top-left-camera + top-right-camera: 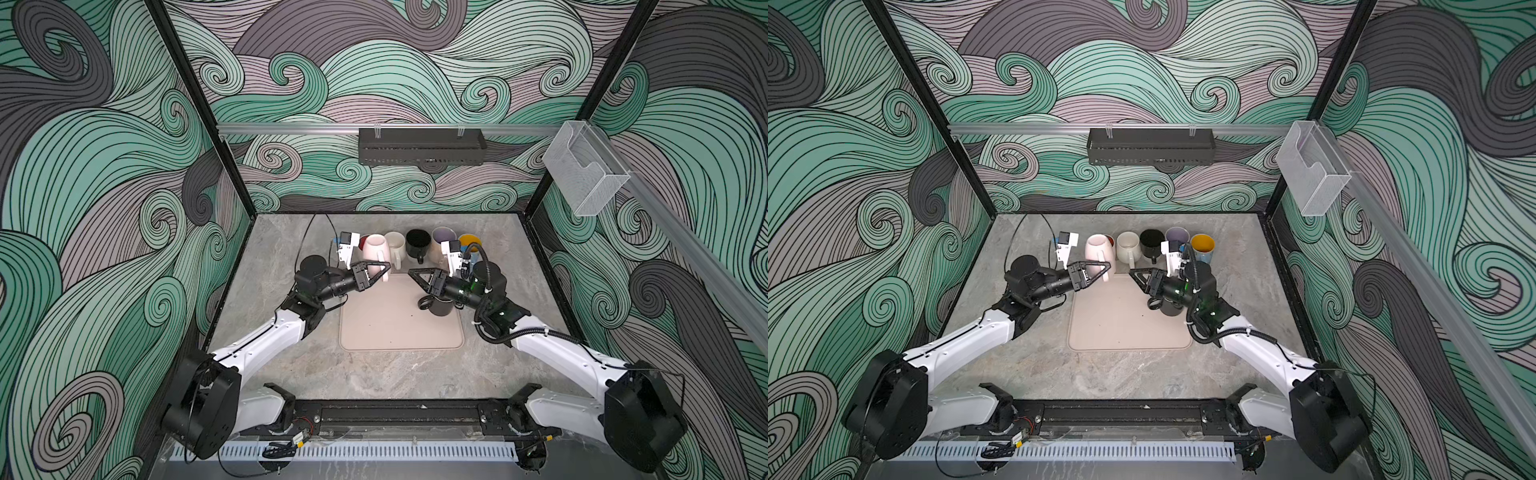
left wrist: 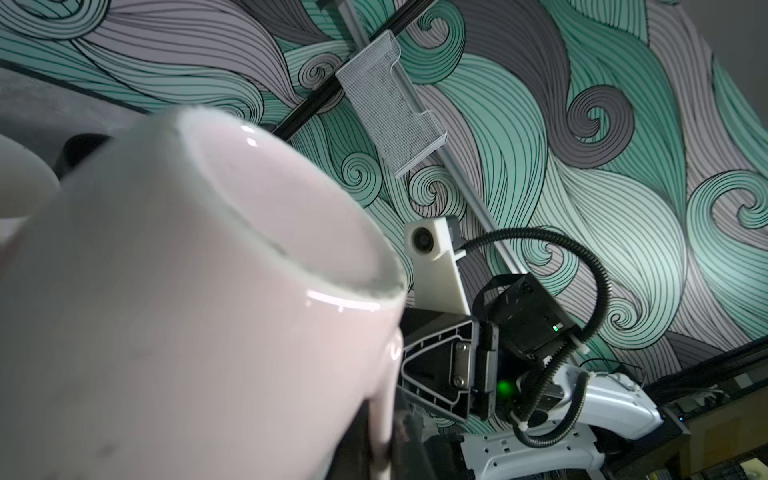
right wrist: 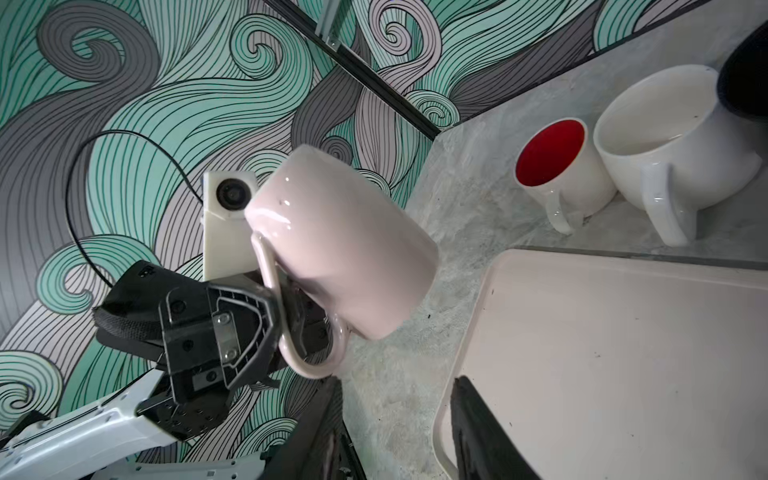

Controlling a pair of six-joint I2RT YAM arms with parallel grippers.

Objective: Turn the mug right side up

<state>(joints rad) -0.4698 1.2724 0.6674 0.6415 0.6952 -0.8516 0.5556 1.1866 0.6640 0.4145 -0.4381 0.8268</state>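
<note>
My left gripper lowers the pink mug onto the mat's back part next and releases the pink mug's handle, because that part beside the dark mug is empty.
A pale pink mug (image 1: 376, 249) (image 1: 1098, 249) hangs above the table just behind the mat's back left corner, tilted with its bottom uppermost. My left gripper (image 1: 384, 272) (image 1: 1106, 270) is shut on its handle (image 3: 286, 299). The right wrist view shows the mug (image 3: 340, 245) clear of the table with its mouth towards the surface. In the left wrist view the mug (image 2: 187, 291) fills the left half of the frame and hides most of the jaws. My right gripper (image 1: 411, 274) (image 1: 1133, 272) (image 3: 395, 386) is open over the mat's back edge, a little to the right of the mug, holding nothing.
Several mugs line the back of the table: red-lined white (image 3: 552, 166), cream (image 1: 395, 243), black (image 1: 417, 243), lilac (image 1: 442, 239) and yellow-lined (image 1: 469, 243). A dark mug (image 1: 438, 305) stands on the beige mat (image 1: 395, 328) under my right wrist.
</note>
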